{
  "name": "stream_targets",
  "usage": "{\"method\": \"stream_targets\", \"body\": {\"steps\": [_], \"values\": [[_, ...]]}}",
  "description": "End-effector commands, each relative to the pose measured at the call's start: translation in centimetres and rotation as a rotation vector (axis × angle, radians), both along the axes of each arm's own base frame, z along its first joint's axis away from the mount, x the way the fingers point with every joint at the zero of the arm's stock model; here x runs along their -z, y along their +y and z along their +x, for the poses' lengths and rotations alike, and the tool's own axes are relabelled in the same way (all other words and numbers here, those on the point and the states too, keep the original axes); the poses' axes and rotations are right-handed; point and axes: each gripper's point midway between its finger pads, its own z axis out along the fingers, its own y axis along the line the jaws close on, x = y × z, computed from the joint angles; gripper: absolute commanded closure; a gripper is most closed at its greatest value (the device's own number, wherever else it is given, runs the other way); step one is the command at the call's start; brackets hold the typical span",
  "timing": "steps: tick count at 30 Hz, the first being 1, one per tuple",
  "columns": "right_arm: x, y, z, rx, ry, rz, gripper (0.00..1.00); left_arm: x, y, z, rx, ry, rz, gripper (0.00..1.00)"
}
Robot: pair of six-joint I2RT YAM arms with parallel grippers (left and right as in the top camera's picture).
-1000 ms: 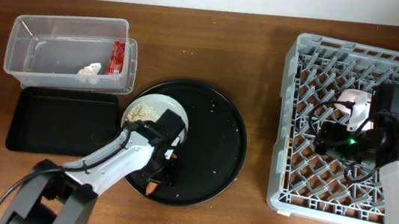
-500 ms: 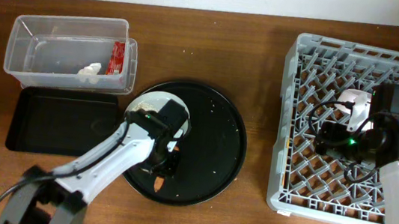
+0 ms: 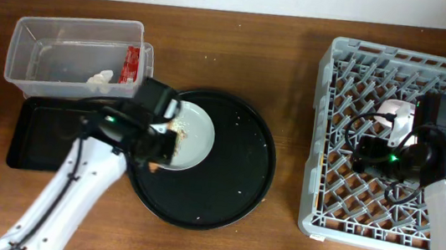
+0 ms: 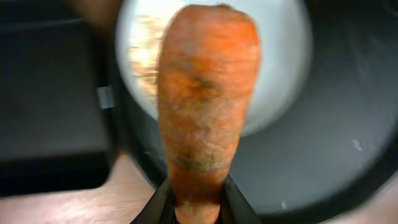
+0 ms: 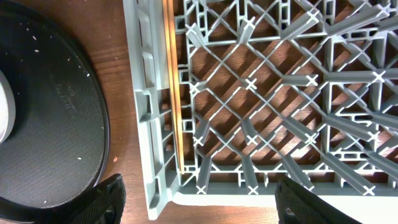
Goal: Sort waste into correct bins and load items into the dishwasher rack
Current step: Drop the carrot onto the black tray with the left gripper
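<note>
My left gripper has the carrot stick and next needs to carry it off the round tray point(image 3: 233, 185) and down into the shallow black tray point(image 3: 53, 135).
My left gripper point(image 3: 157, 153) point(image 4: 198, 205) is shut on the orange carrot stick point(image 4: 208, 106), held above the left rim of the round black tray point(image 3: 233, 185), between the grey-green plate point(image 3: 192, 138) and the shallow black tray point(image 3: 53, 135). Beige crumbs point(image 3: 174, 124) lie on the plate. The clear tub point(image 3: 45, 58) holds the red wrapper point(image 3: 131, 64) and the white tissue point(image 3: 100, 79). My right gripper point(image 3: 363, 154) point(image 5: 205, 205) is open and empty above the near-left corner of the grey dishwasher rack point(image 3: 339, 71) point(image 5: 155, 124). The bowl and cup are out of view.
Wooden chopsticks point(image 5: 169, 81) lie along the inside of the rack's left wall. The round black tray point(image 5: 50, 124) sits just left of the rack, with bare wooden table between them. The clear tub stands directly behind the shallow black tray.
My left gripper has lifted the carrot stick from the front of the round tray and carried it left and back, uncovering the plate. The right arm has not moved.
</note>
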Motion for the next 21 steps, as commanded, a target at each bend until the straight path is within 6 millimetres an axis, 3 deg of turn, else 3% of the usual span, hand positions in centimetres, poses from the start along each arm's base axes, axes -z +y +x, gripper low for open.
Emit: {"method": "stream_targets", "body": {"steps": [1, 2, 6, 9, 13, 17, 19, 20, 21], "values": [[-0.1, -0.1, 0.1, -0.003, -0.003, 0.006, 0.23, -1.4, 7.7, 1.8, -0.366, -0.067, 0.011, 0.98], [-0.1, -0.1, 0.1, -0.003, -0.003, 0.006, 0.23, -1.5, 10.7, 2.0, -0.504, -0.079, -0.002, 0.99], [-0.1, -0.1, 0.1, -0.003, 0.000, 0.006, 0.23, -0.8, 17.1, 2.8, -0.704, -0.130, -0.003, 1.00], [-0.1, -0.1, 0.1, -0.003, 0.000, 0.006, 0.23, 0.8, 20.4, 3.3, -0.794, -0.121, 0.004, 1.00], [-0.1, -0.1, 0.1, -0.003, 0.000, 0.006, 0.23, 5.5, 22.8, 3.5, -0.859, -0.014, 0.015, 1.00], [-0.1, 0.0, 0.0, -0.003, 0.000, 0.006, 0.24, 9.7, 23.9, 3.3, -0.890, 0.085, 0.021, 0.99], [-0.1, 0.0, 0.0, -0.003, 0.002, 0.006, 0.23, 10.8, 24.2, 3.0, -0.900, 0.119, 0.021, 0.99], [-0.1, 0.0, 0.0, -0.003, 0.002, 0.006, 0.23, 11.3, 24.3, 2.8, -0.904, 0.132, 0.021, 0.98], [-0.1, 0.0, 0.0, -0.003, 0.002, 0.006, 0.23, 11.5, 24.4, 2.7, -0.908, 0.140, 0.022, 0.87]]}}
